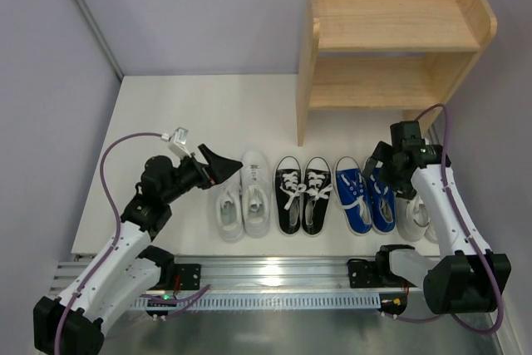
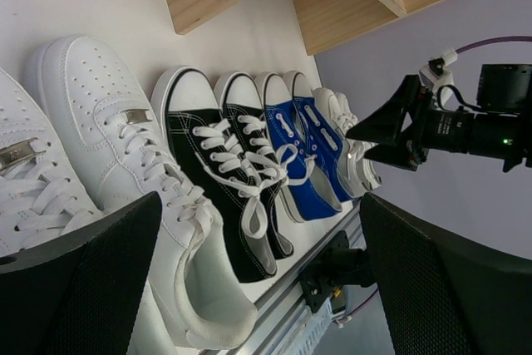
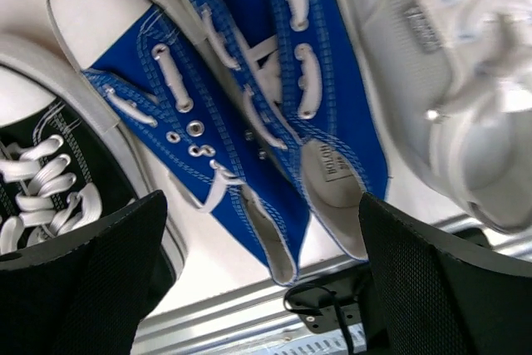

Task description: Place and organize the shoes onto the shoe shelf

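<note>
Both shoes lie within one grasp at the touching inner collars of the blue pair, so the robot's right gripper will next lower its open fingers astride them.
Four pairs of shoes stand in a row near the table's front edge: white leather (image 1: 243, 197), black canvas (image 1: 302, 195), blue canvas (image 1: 364, 197) and a smaller white pair (image 1: 413, 215), which my right arm partly hides. The wooden shoe shelf (image 1: 391, 39) stands behind them at the back right with both tiers bare. My left gripper (image 1: 226, 165) hovers open over the toes of the white leather pair (image 2: 108, 147). My right gripper (image 1: 379, 169) hangs open above the blue pair (image 3: 249, 97). Neither gripper holds anything.
An aluminium rail (image 1: 274, 272) runs along the table's near edge, right behind the heels. Lilac walls close in the left, back and right sides, and a metal post (image 1: 83, 6) slants at the left. The white tabletop (image 1: 191, 114) stretches left of the shelf.
</note>
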Controlling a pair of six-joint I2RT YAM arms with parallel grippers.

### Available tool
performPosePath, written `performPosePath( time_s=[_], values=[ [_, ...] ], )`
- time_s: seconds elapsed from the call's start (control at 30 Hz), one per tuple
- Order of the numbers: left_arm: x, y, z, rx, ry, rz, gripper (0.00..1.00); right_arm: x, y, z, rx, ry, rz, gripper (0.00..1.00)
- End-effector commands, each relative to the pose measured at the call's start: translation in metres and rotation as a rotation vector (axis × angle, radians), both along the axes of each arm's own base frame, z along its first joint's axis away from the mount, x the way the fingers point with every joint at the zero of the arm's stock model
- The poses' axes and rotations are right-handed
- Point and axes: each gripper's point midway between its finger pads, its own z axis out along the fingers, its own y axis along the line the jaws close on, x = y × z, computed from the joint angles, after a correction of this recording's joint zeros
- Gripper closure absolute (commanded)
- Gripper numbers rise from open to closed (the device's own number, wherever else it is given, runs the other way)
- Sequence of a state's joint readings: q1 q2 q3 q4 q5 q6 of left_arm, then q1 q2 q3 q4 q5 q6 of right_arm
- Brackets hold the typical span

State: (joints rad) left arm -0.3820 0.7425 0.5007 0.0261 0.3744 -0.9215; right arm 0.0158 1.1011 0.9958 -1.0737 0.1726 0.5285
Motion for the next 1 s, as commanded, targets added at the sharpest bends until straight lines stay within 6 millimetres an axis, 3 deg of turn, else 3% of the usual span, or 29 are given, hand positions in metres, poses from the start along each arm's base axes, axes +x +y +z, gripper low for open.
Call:
performPosePath(
  time_s=[0.0,0.17,0.37,0.7,0.77,0.87,0.97],
  values=[
    [-0.005,-0.002,0.012,-0.031,-0.045,-0.021,0.0,0.014,0.035,-0.008,0.167,-0.063,0.133,0.03],
    [-0.005,-0.002,0.013,-0.044,-0.042,-0.017,0.0,0.014,0.036,-0.026,0.169,-0.062,0.163,0.03],
    [-0.006,-0.002,0.014,-0.05,-0.04,-0.017,0.0,0.014,0.05,-0.065,0.253,0.012,0.165,0.03],
    [-0.006,0.001,0.011,-0.045,-0.041,-0.001,0.0,0.013,0.038,-0.072,0.187,0.024,0.139,0.0],
    [-0.005,-0.001,0.011,-0.047,-0.038,-0.008,0.0,0.014,0.041,-0.079,0.204,0.028,0.142,0.16],
    [-0.005,-0.001,0.008,-0.042,-0.029,-0.01,0.01,0.014,0.044,-0.086,0.224,0.043,0.143,0.25],
    [-0.007,0.001,0.007,-0.037,-0.03,-0.005,0.0,0.011,0.046,-0.096,0.235,0.071,0.133,0.27]
  ],
)
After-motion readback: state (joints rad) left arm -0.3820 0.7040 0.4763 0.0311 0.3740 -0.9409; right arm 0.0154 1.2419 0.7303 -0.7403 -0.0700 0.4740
